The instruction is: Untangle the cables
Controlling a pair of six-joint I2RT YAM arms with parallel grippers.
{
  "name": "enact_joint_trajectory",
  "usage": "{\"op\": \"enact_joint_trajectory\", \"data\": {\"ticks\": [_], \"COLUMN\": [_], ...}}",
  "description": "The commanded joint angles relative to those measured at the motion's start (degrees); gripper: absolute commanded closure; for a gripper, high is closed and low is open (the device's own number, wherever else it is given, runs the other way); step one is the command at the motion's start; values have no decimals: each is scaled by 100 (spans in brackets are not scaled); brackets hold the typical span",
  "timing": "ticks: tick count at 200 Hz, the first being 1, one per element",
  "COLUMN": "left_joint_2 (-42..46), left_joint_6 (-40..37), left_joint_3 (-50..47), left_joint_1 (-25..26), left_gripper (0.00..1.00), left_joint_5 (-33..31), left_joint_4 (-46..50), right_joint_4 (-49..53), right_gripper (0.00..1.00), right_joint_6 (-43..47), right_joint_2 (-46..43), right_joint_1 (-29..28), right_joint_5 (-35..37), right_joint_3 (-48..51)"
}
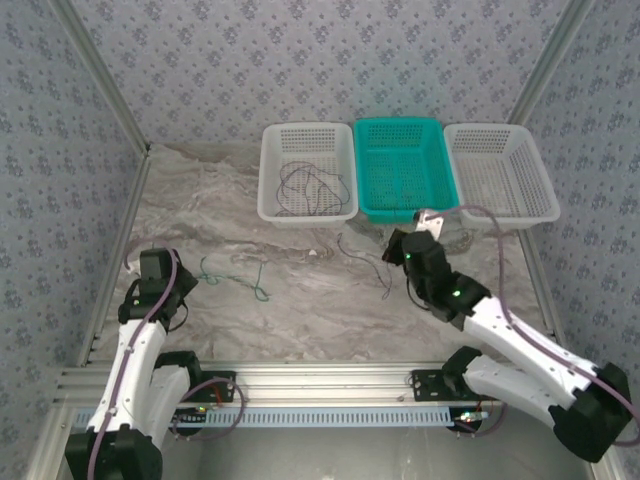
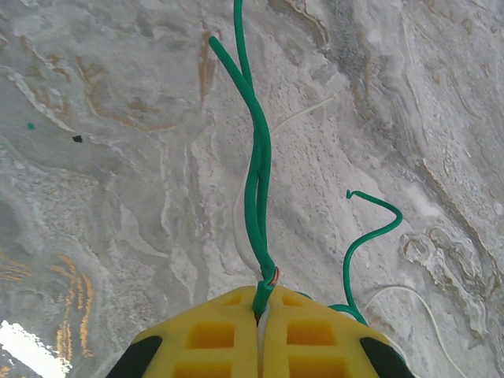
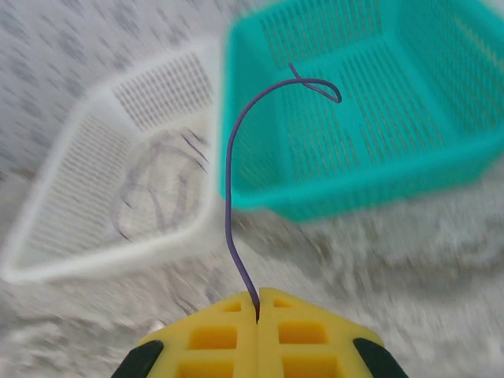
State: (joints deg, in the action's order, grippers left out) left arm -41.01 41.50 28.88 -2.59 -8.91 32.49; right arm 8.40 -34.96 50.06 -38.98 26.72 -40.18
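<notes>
The purple cable [image 3: 230, 173], still apart from the similar dark cables in the white basket, goes up and outward with my right gripper next, and it comes free over that basket.
My left gripper [image 1: 188, 282] [image 2: 264, 303] is shut on a doubled teal-green cable [image 2: 256, 173] that runs away from its yellow fingertips over the marble table. A second green strand [image 2: 370, 236] curls to the right of it. In the top view this green cable [image 1: 235, 275] lies left of centre. My right gripper [image 1: 395, 246] [image 3: 258, 303] is shut on a thin dark purple cable [image 3: 230, 173], which rises and hooks over in front of the teal basket [image 3: 354, 185]. More of that cable trails on the table by the gripper.
Three baskets stand in a row at the back: a white one [image 1: 270, 190] [image 3: 79, 256] holding a coil of dark cables [image 1: 310, 185], the teal one [image 1: 372, 200], and another white one [image 1: 545, 195]. Patterned walls close in both sides.
</notes>
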Motion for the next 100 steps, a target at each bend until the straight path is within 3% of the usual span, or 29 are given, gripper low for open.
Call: {"op": "enact_joint_trajectory", "data": {"ticks": [1,30,52,73,100], "left_joint_2": [187,391,620,802,832], "left_joint_6": [-10,-113,-216,-478,-961], "left_joint_3": [92,97,185,322,449], "left_joint_1": [-27,-23,-22,-14,208], "left_gripper": [87,47,25,19,19], "left_joint_5": [-197,-58,3,291,1849], "left_joint_4": [-23,-160,-192,-215,-653], "right_joint_4": [238,222,148,80,-62], "right_gripper": [100,100,100,100,100], "right_joint_6": [1074,1471,1747,1974,2219], "right_joint_2": [-216,397,1170,1993,2959], "right_joint_1": [88,187,215,289,427], "right_joint_5": [-444,-1530,-1925,-2284,-2572], "right_joint_3": [-856,-2401,-3860,-5155,-6590]}}
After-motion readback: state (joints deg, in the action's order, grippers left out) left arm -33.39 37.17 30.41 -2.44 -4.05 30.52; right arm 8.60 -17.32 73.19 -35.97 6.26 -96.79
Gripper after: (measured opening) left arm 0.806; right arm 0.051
